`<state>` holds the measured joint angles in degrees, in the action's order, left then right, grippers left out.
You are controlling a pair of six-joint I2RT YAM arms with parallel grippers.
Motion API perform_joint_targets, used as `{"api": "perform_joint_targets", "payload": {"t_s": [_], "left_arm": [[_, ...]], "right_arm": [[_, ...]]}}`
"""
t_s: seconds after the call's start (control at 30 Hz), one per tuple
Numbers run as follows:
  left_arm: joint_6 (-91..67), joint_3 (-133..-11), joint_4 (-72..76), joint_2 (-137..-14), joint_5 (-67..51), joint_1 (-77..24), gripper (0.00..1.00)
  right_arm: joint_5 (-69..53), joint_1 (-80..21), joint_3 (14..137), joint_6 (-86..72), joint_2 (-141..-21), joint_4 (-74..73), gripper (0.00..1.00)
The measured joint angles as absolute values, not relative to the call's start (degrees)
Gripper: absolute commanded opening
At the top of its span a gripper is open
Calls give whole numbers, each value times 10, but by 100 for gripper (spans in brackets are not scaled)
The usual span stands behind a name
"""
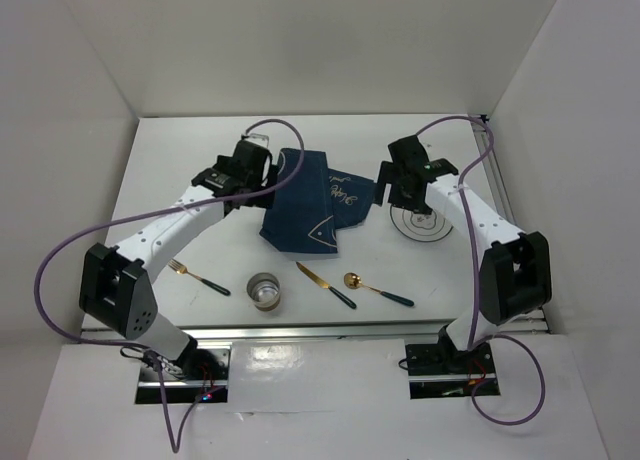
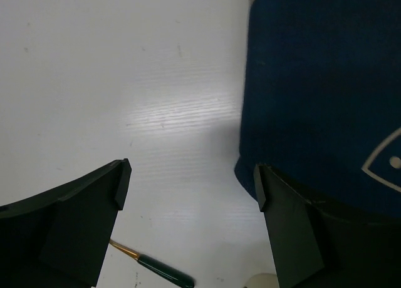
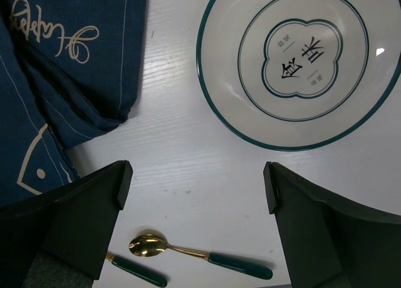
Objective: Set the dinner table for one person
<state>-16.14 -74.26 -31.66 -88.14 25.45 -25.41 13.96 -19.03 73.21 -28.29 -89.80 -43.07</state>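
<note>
The folded flap overlaps the lettered part of the placemat, so next I will move my left gripper back, down and to the right in the top view onto the placemat's folded edge's near corner (image 1: 335, 248).
The dinner table (image 1: 180, 180) is a white tabletop. A crumpled navy placemat (image 1: 305, 200) with a white fish drawing lies at its middle. A white plate (image 1: 425, 222) with teal rings sits to the placemat's right. My left gripper (image 1: 258, 180) hovers open and empty over the placemat's left edge (image 2: 319, 81); its jaws (image 2: 191, 185) stand wide over bare table. My right gripper (image 1: 400, 185) hovers open and empty between placemat and plate. The right wrist view shows its jaws (image 3: 195, 188) wide apart, with the plate (image 3: 299, 69) above right and the placemat (image 3: 62, 62) above left.
Near the front edge lie a gold fork (image 1: 198, 278), a glass (image 1: 265, 290), a gold knife (image 1: 325, 285) and a gold spoon (image 1: 378, 290), the cutlery with dark green handles. The spoon (image 3: 200, 257) and fork handle (image 2: 160, 269) show in the wrist views. White walls enclose the table.
</note>
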Motion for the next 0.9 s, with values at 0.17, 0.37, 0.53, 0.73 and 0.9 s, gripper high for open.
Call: {"api": "perform_joint_targets", "payload": {"t_s": [0.17, 0.37, 0.53, 0.73, 0.9], "left_arm": [[-152, -743, -321, -874, 244, -328, 99], [-123, -711, -263, -865, 273, -415, 99], [-134, -714, -249, -893, 262, -436, 99], [-123, -693, -217, -916, 260, -491, 99], [-85, -701, -208, -986, 298, -556, 98]], "right_arm": [[149, -190, 730, -283, -895, -430, 100], [165, -190, 725, -283, -884, -431, 100], [194, -190, 723, -298, -867, -434, 100], [172, -163, 690, -306, -825, -437, 100], [103, -86, 647, -304, -770, -438, 100]]}}
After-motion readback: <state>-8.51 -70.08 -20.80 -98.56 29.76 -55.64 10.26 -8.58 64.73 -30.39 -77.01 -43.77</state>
